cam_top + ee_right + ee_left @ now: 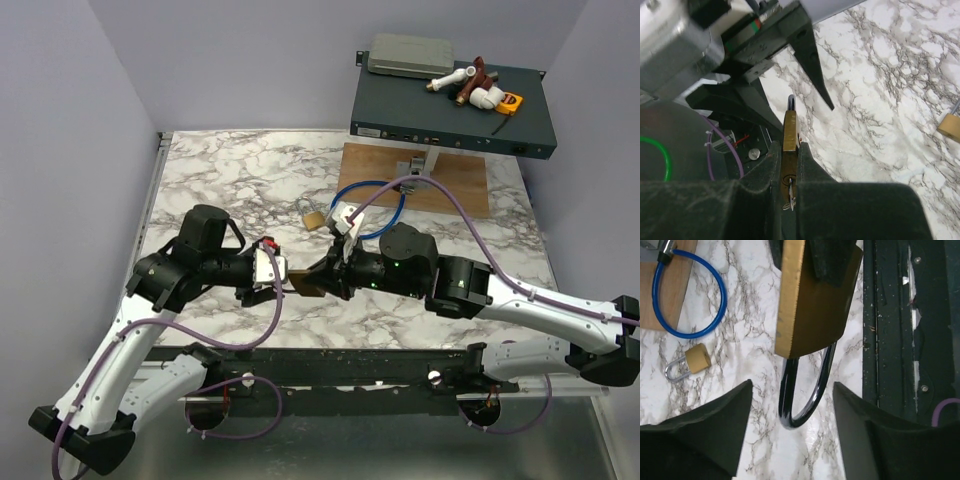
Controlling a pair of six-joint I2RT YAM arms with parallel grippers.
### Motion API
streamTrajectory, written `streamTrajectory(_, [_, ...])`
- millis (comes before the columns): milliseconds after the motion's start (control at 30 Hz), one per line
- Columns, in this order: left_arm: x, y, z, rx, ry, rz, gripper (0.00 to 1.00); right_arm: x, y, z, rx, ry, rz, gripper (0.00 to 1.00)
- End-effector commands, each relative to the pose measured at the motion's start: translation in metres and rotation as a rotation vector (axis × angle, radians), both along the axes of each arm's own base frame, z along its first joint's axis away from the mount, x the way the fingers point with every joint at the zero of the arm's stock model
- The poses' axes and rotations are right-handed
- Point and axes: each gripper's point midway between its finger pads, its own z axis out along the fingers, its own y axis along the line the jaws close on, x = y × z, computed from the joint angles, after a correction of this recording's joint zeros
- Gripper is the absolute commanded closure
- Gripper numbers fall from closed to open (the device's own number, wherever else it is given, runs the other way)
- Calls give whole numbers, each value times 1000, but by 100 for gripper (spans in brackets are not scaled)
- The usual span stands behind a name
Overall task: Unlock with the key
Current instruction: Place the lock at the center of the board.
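I should move my right gripper down and sideways and free the padlock, since bare marble tabletop lies below the gripper and to its left in the top view.
My right gripper [322,278] is shut on a large brass padlock [305,284], clamping its flat sides [789,132]. The small silvery key [790,196] sits in the keyhole on the padlock's underside, between my right fingers [812,170]. The padlock's dark shackle [801,402] points toward my left gripper [792,385], which is open, its fingers [710,432] standing on either side of the shackle tip without touching it. The padlock body [810,305] fills the top of the left wrist view. The left gripper [272,272] faces the right one just above the table's near edge.
A small brass padlock with a silver shackle [312,214] lies on the marble table [220,180]; it also shows in the left wrist view [690,362]. A blue cable loop [372,208] lies by a wooden board [455,180]. A dark box with fittings [450,105] stands at the back right.
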Motion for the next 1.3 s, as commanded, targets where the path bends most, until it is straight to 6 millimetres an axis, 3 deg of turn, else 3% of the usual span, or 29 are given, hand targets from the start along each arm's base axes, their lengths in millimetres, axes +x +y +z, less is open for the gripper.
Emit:
streamTrajectory(0, [13,5,-14,36,-151,-29,53,18,10,49,210,-20,-81,99])
streamTrajectory(67, [29,10,-20,52,-237,27,73,29,11,43,219,-1,-131,99])
streamTrajectory(233, [50,22,-32,91,-475,62,85,59,15,22,256,92,-231,99])
streamTrajectory(400, [73,30,-40,135,-577,133,89,80,27,1,261,179,-266,99])
streamTrajectory(500, [86,37,-54,196,-619,155,78,94,32,-15,256,221,-286,99])
streamTrajectory(633, [89,50,-82,299,-529,162,42,119,40,-57,226,292,-309,99])
streamTrajectory(767, [72,54,-75,257,-353,182,16,135,50,-90,222,333,-292,99])
streamTrajectory(933, [28,53,-61,200,-218,82,16,153,66,-123,203,337,-295,99])
streamTrajectory(1000, [25,53,-57,186,-193,102,16,157,74,-135,205,342,-289,99])
streamTrajectory(1100, [35,57,-41,155,-175,188,16,163,83,-153,218,352,-288,99])
streamTrajectory(1267, [84,74,3,84,-232,490,19,171,86,-175,272,300,-296,99])
